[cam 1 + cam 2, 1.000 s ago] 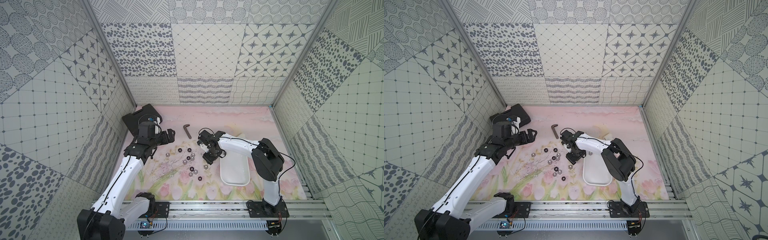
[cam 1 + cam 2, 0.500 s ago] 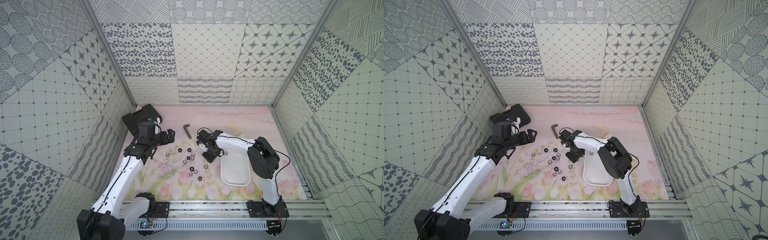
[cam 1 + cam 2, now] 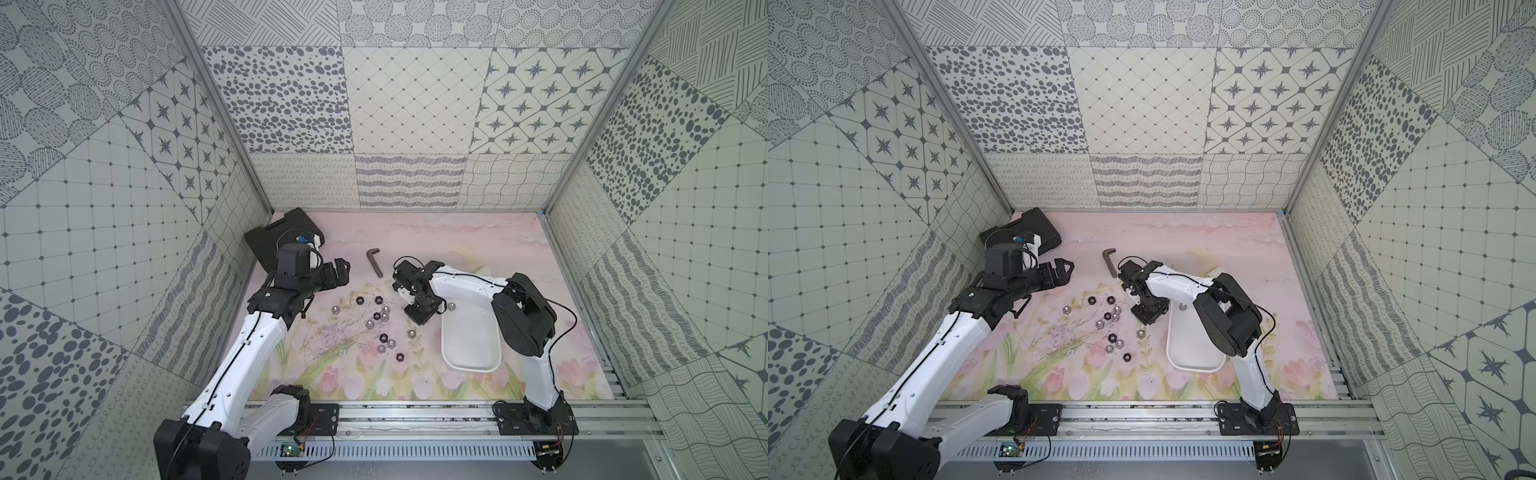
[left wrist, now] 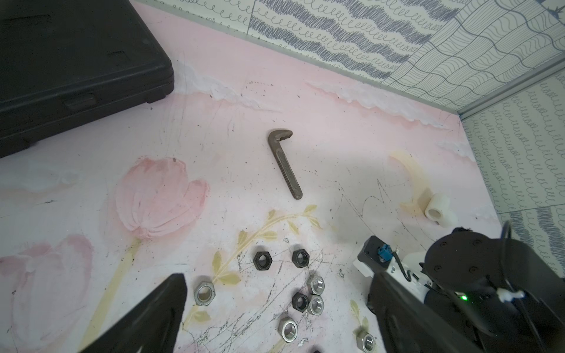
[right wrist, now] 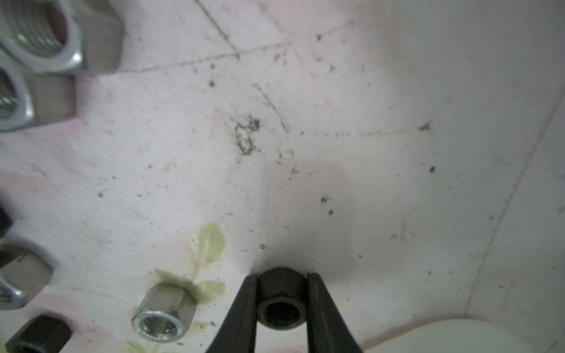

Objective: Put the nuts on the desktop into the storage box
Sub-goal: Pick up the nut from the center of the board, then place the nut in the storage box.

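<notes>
My right gripper rises over the white storage box's far end (image 3: 459,308) next. It then goes down to release the black nut, since the box's rim stands beside it.
Several black and silver nuts (image 3: 380,316) lie scattered on the pink tulip desktop (image 3: 457,241), left of the white storage box (image 3: 471,345). One silver nut (image 3: 451,306) rests inside the box at its far end. My right gripper (image 5: 282,276) is shut on a black nut (image 5: 281,301) that sits on the desktop, and in both top views it points down just left of the box's far corner (image 3: 1148,316). My left gripper (image 3: 343,270) hovers open above the desktop, left of the nuts. Between its fingers (image 4: 153,321) the left wrist view shows several silver and black nuts (image 4: 262,262).
A black tool case (image 3: 274,237) lies in the far left corner, behind my left arm. A dark pipe-wrench jaw (image 3: 375,262) lies behind the nuts. A white pipe elbow (image 4: 437,211) stands beyond my right arm. Patterned walls close in three sides.
The right gripper's jaws have closed onto the black nut, and its arm has shifted slightly. The left arm has stayed put.
</notes>
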Controlling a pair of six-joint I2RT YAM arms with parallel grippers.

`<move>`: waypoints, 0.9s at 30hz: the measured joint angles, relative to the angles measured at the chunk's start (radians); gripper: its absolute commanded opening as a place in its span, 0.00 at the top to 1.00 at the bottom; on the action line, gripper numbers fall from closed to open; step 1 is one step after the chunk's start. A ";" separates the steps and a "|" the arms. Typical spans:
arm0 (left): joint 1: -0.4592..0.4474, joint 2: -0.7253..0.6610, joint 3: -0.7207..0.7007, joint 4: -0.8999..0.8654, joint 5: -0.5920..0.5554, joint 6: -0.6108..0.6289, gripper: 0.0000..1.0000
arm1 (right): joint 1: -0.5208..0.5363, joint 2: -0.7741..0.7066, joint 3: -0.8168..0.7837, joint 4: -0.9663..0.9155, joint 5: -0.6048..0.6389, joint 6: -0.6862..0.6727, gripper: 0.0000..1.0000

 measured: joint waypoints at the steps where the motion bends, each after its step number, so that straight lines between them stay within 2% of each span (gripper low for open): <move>1: 0.000 0.000 0.000 0.000 0.000 0.000 0.01 | 0.000 -0.009 0.000 0.002 0.000 0.001 0.83; 5: 0.000 0.000 0.000 0.000 0.000 0.000 0.01 | -0.006 -0.107 0.000 0.016 0.001 0.012 0.83; 8: 0.000 0.000 0.000 0.000 0.000 0.000 0.01 | -0.023 -0.235 0.000 0.033 0.002 0.029 0.83; 14: 0.000 0.000 0.000 0.000 0.000 0.000 0.01 | -0.158 -0.444 -0.098 0.056 0.021 0.072 0.83; 21: 0.000 -0.002 0.000 0.001 0.001 -0.001 0.01 | -0.236 -0.454 -0.294 0.013 0.055 0.099 0.83; 27: 0.000 -0.002 0.000 0.000 0.001 -0.001 0.01 | -0.257 -0.413 -0.330 0.023 0.066 0.109 0.83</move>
